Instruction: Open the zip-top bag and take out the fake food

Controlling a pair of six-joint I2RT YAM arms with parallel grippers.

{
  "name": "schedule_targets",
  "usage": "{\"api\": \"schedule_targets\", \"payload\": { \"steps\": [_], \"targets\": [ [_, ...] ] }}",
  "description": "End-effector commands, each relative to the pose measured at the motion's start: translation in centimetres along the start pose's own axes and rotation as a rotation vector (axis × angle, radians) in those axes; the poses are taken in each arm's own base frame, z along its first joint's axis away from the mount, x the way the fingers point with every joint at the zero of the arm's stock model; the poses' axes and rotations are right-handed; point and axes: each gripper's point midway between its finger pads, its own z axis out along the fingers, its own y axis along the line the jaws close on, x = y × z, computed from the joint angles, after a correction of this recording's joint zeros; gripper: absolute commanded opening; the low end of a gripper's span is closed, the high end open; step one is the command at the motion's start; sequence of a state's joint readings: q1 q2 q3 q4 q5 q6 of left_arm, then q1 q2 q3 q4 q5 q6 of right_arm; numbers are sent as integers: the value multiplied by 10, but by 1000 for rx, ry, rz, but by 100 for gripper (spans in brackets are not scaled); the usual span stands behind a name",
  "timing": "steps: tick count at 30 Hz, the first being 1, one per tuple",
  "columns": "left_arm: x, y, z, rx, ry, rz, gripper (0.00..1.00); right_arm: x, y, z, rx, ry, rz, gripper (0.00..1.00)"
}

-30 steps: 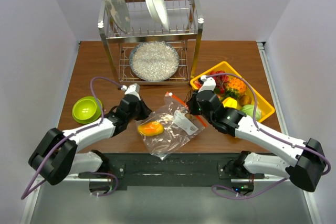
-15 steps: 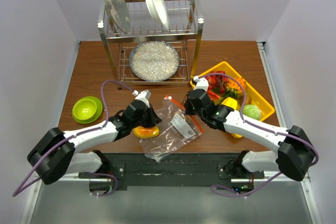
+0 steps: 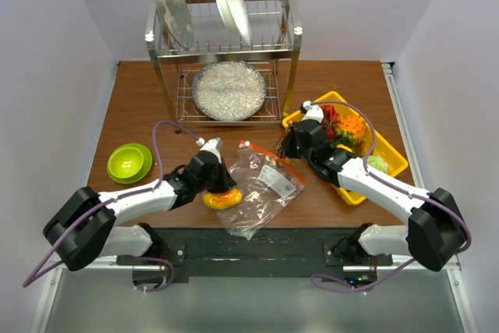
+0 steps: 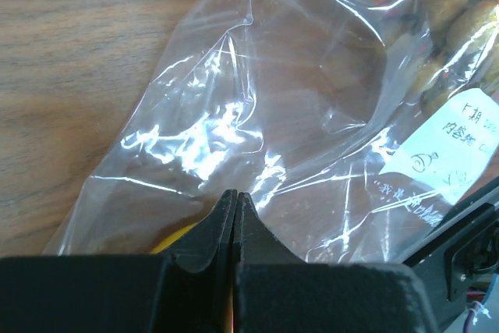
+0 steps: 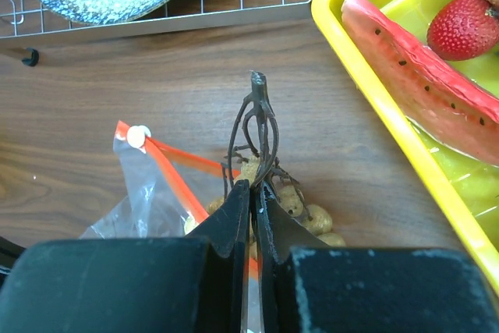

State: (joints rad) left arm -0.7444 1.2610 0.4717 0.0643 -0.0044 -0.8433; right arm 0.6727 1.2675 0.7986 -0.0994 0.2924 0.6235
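The robot's right gripper needs to lift across next and lower over the tray beside the cabbage to release, since the tray lies to that gripper's right in the top view.
The zip-top bag [image 3: 261, 193] lies crinkled on the wooden table between the arms, its orange-red zipper strip [image 5: 168, 165] at the far end. My left gripper [image 4: 235, 196] is shut, with the film's creases running into its tips at the bag's left edge [image 4: 234, 107]. Right beside it lies a yellow-orange mango [image 3: 222, 199]. My right gripper [image 5: 253, 185] is shut on the dark stem [image 5: 257, 115] of a cluster of small brown balls [image 5: 312, 217] at the bag's mouth. In the top view the right gripper [image 3: 290, 146] is just left of the tray.
A yellow tray [image 3: 348, 195] holding several toy foods, including a watermelon slice [image 5: 421, 83] and a pale green cabbage [image 3: 376, 164], sits at the right. A green bowl [image 3: 129, 161] is at the left. A metal dish rack [image 3: 226, 60] with plates stands at the back.
My left gripper moved right onto the bag's left edge by the mango and stayed shut. My right gripper pulled back-right toward the tray, and the bag shifted with it.
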Motion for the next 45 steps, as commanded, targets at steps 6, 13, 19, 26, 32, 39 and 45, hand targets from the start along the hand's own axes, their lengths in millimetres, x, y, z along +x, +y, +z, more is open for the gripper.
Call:
{"api": "schedule_targets", "payload": {
  "steps": [6,13,19,26,32,39,45],
  "targets": [
    [15,22,-1,-61,38,75,0,-40,13,-9,-27,-92,-2,0],
    [20,26,-4,-58,49,90,0,-63,16,-18,-15,-134,-1,0],
    [18,24,-7,-51,44,96,0,-91,5,-32,31,-192,4,0],
    [14,23,-13,-52,34,113,0,-143,-33,-62,133,-256,37,0],
    [9,15,-17,-20,20,120,0,-164,-88,-112,367,-277,40,0],
    [7,-2,-25,65,17,158,0,-161,-140,-177,647,-275,22,0],
    [10,-10,-23,120,33,179,0,-146,-166,-187,805,-184,-25,0]
  ]
}}
